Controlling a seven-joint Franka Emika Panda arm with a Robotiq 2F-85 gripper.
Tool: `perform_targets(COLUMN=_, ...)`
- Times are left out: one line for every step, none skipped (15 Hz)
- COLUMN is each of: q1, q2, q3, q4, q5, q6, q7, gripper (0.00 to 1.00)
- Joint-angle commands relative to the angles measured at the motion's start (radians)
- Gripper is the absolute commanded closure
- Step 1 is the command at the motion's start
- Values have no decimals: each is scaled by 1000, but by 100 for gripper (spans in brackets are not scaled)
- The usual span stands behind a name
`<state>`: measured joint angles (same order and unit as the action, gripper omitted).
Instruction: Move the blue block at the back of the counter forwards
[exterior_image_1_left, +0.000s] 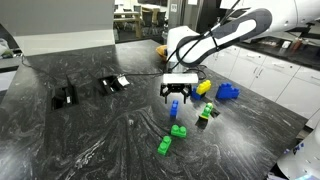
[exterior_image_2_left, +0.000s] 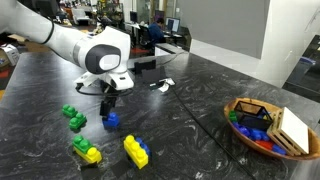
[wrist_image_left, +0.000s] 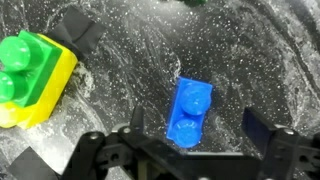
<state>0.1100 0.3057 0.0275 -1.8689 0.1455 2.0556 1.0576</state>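
Note:
The small blue block (exterior_image_1_left: 175, 106) stands between my fingers, so my gripper will lower slightly. Then both fingers will close on the block's long sides.
The small blue block (wrist_image_left: 190, 110) stands studs-up on the dark marbled counter (exterior_image_1_left: 100, 135). In the wrist view it sits between my two fingers with a gap on each side. My gripper (wrist_image_left: 197, 128) is open and empty. In both exterior views the gripper (exterior_image_1_left: 178, 92) (exterior_image_2_left: 108, 100) hangs just above the blue block (exterior_image_1_left: 175, 106) (exterior_image_2_left: 111, 121), fingers pointing down.
A green-on-yellow block (wrist_image_left: 30, 75) (exterior_image_2_left: 88, 150) lies close by. Two green bricks (exterior_image_1_left: 178, 131) (exterior_image_1_left: 164, 146), a yellow-and-blue block (exterior_image_2_left: 135, 150) and a larger blue block (exterior_image_1_left: 228, 92) surround it. A basket of toys (exterior_image_2_left: 238, 108) and black items (exterior_image_1_left: 64, 97) sit further off.

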Motion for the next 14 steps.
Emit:
perform_targets(q1=14, q2=-2, q3=-7, q4=-20, q5=-8, q6=44, q7=37, gripper=0)
perform_targets(q1=17, q2=-2, q3=-6, q4=-20, q5=-13, q6=47, q7=41, gripper=0)
perform_targets(q1=19, q2=-3, q3=-5, q4=-20, q5=-13, q6=49, q7=43, gripper=3)
perform_targets(q1=23, q2=-4, q3=-5, q4=-21, q5=-16, q6=52, q7=49, gripper=17)
perform_targets(q1=26, q2=-5, q3=-5, q4=-25, q5=-15, q6=56, q7=55, gripper=17)
perform_targets(q1=28, q2=-7, q3=-5, q4=-30, q5=-13, q6=59, q7=63, gripper=17)
perform_targets(q1=31, q2=-8, q3=-6, q4=-33, q5=-17, q6=59, q7=71, gripper=17)
perform_targets(q1=32, q2=-7, q3=-6, q4=-35, q5=-18, q6=60, q7=78, gripper=18)
perform_targets(q1=33, q2=-7, q3=-7, q4=-39, q5=-20, q6=62, q7=85, gripper=17)
perform_targets(q1=33, q2=-8, q3=-7, q4=-43, q5=-20, q6=64, q7=90, gripper=19)
perform_targets(q1=32, q2=-7, q3=-7, q4=-45, q5=-21, q6=64, q7=92, gripper=22)
perform_targets(q1=33, q2=-6, q3=-7, q4=-47, q5=-23, q6=65, q7=95, gripper=38)
perform_targets(q1=33, q2=-5, q3=-6, q4=-49, q5=-27, q6=64, q7=97, gripper=46)
perform_targets(q1=34, q2=-5, q3=-7, q4=-50, q5=-34, q6=63, q7=100, gripper=49)
